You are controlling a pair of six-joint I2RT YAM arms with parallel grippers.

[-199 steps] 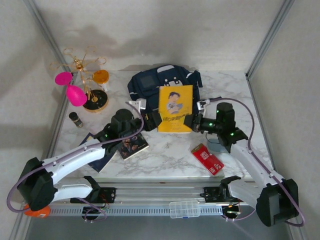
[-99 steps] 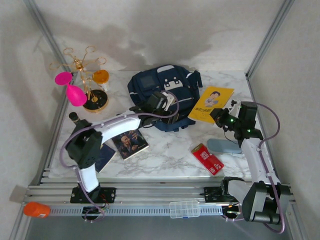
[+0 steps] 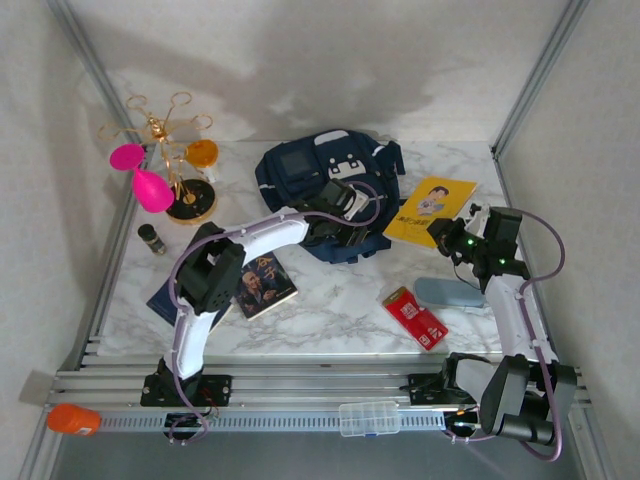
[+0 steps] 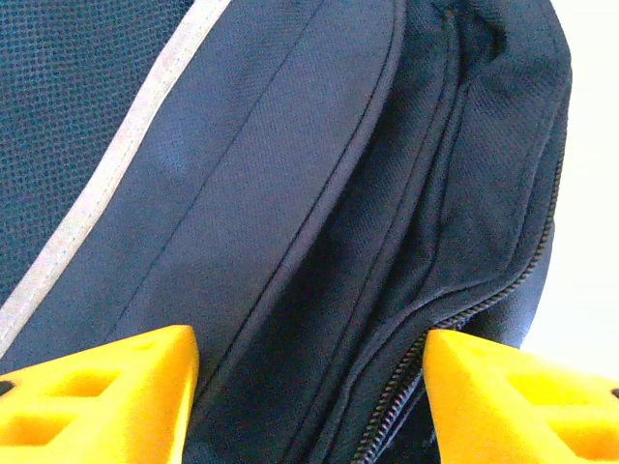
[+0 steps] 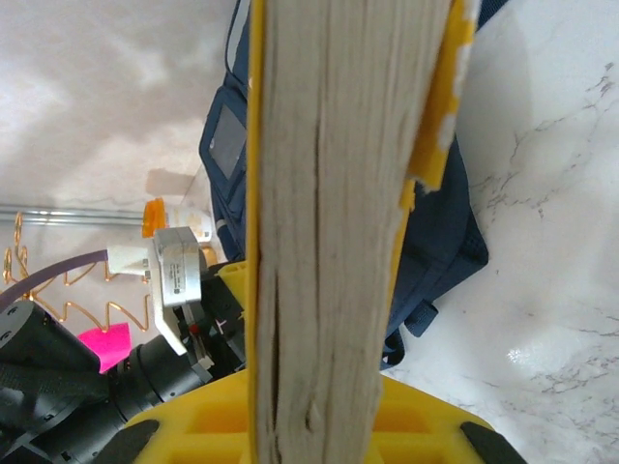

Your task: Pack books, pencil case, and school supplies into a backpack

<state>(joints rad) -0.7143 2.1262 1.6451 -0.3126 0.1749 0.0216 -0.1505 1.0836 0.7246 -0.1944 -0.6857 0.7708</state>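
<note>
The left gripper eases toward the yellow book and down onto the backpack's zipper edge (image 4: 389, 398) next, then closes. That edge sits off-centre between the open fingers.
The navy backpack (image 3: 318, 180) lies at the back centre of the marble table. My left gripper (image 3: 345, 217) hovers over its near right side, open; its yellow fingers (image 4: 97, 396) straddle the folds beside the zipper (image 4: 455, 319) of the backpack (image 4: 290, 174). My right gripper (image 3: 452, 232) is shut on the yellow book (image 3: 432, 208), held tilted to the right of the backpack. In the right wrist view the yellow book's page edge (image 5: 329, 213) stands upright between the jaws, with the backpack (image 5: 440, 222) behind. The navy book (image 3: 262, 285) lies flat at front left. A blue-grey pencil case (image 3: 447, 293) lies at the right.
A red box (image 3: 415, 317) lies near the front right. A dark notebook (image 3: 168, 305) sits at front left beside the navy book. A gold wire stand with a pink goblet (image 3: 160, 175) and a small bottle (image 3: 151, 239) occupy the back left.
My left arm swung from the yellow book up onto the backpack and its jaws widened. My right arm carried the yellow book from in front of the backpack out to the right.
</note>
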